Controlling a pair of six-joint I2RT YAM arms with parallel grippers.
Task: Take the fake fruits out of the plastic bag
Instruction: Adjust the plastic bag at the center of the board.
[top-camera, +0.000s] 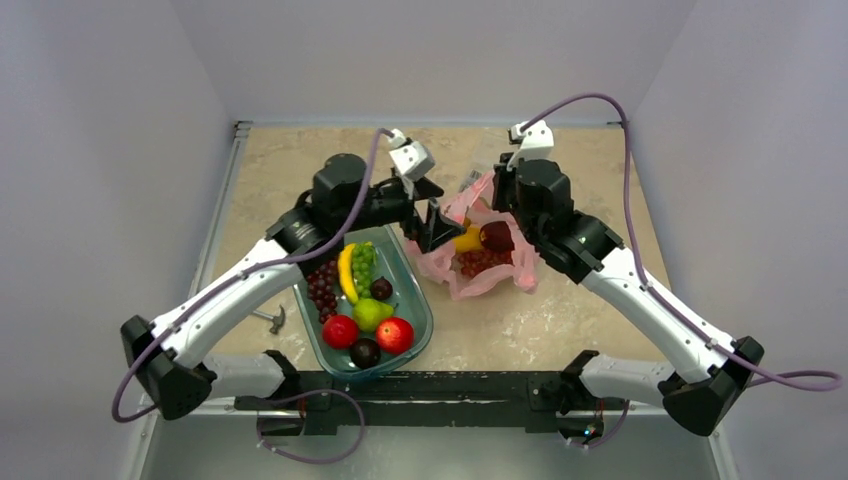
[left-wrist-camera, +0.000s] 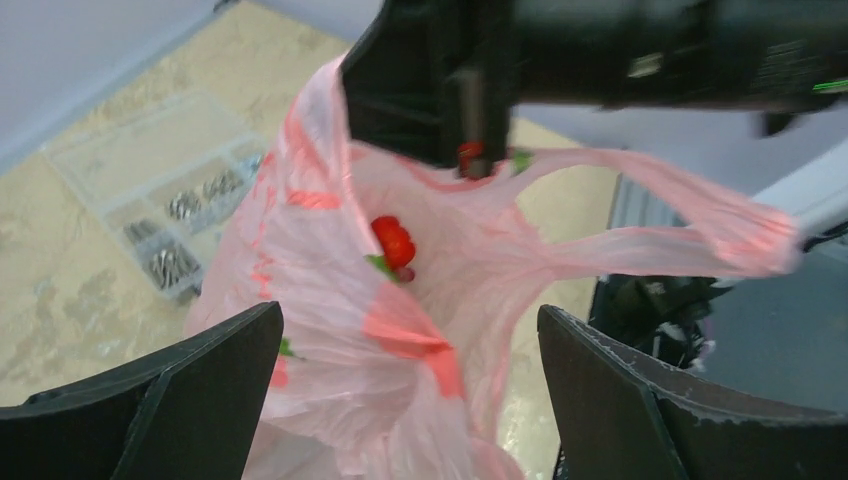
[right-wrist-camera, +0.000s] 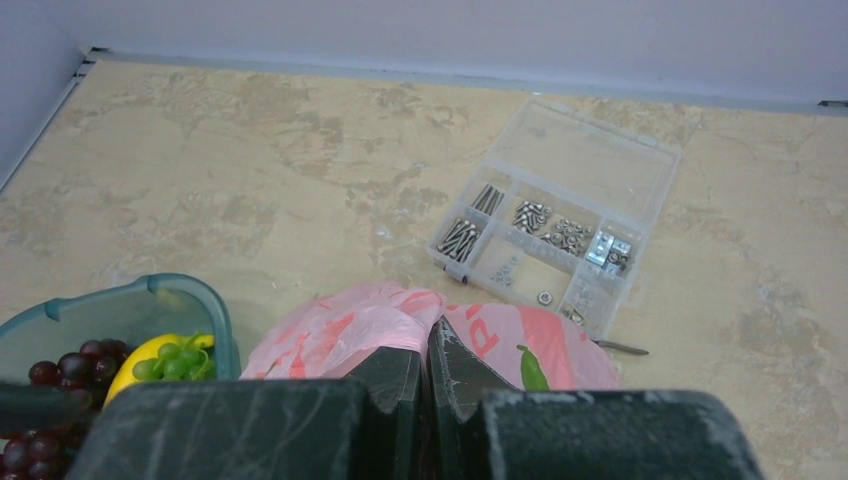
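Note:
I will lower my left gripper next, fingers tilting downward, then close it on the bag's rim by the tray (left-wrist-camera: 443, 368).
The pink plastic bag (top-camera: 487, 272) lies on the table right of the tray, with its mouth held up. Through that mouth I see a yellow fruit (top-camera: 468, 240), a dark red one (top-camera: 497, 236) and a cluster of small red ones (top-camera: 478, 262). My right gripper (top-camera: 497, 195) (right-wrist-camera: 428, 338) is shut on the bag's upper edge (right-wrist-camera: 390, 325) and lifts it. My left gripper (top-camera: 437, 225) (left-wrist-camera: 410, 315) is wide open at the bag's left side, with crumpled bag film (left-wrist-camera: 400, 380) between its fingers, ungripped. A small red fruit (left-wrist-camera: 394, 241) shows inside the bag.
A teal tray (top-camera: 418, 300) left of the bag holds grapes, a banana, a pear, apples and plums. A clear box of metal parts (right-wrist-camera: 560, 215) (left-wrist-camera: 165, 215) lies behind the bag. A small metal tool (top-camera: 272, 318) lies left of the tray.

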